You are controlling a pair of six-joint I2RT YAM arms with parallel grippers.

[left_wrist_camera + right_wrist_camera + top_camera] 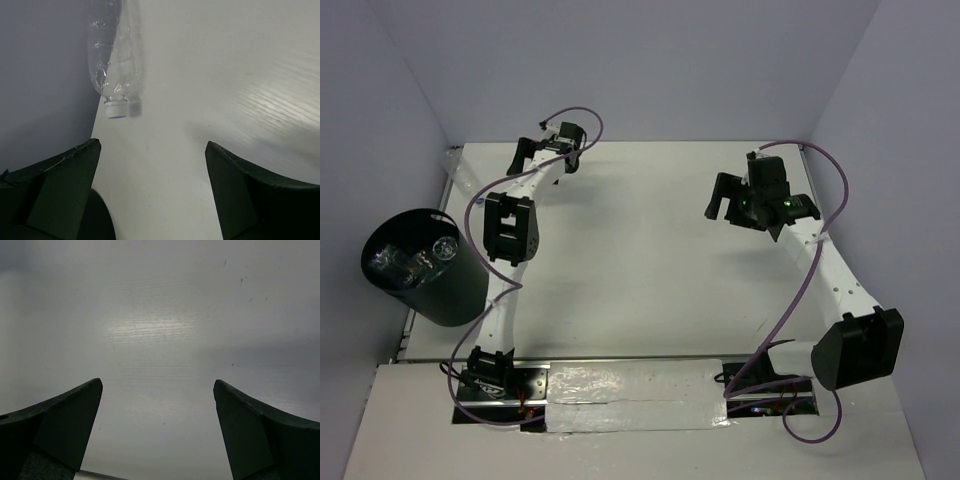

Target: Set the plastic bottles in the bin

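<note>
I should next move my left gripper down and to the left in the top view to the white cap [480, 200] [116, 109] below it, because the bottle's narrow end points at my fingers.
A clear crinkled plastic bottle [114, 55] with a white cap lies on the table at its far left edge, beside the wall. In the top view it [463, 172] is faint, near the far left corner. My left gripper [152, 150] is open and empty, a short way from the bottle's cap and pointing at it; in the top view it [523, 156] is at the far left of the table. The black bin [450, 290] stands on the table's left side with clear bottles [415, 258] inside. My right gripper [157, 390] is open and empty over bare table, at the far right in the top view [725, 202].
The grey side wall [45, 75] runs right beside the bottle. The white table [640, 250] ends at that left edge. Cables loop from both arms. Silver tape [630, 385] covers the near edge between the arm bases.
</note>
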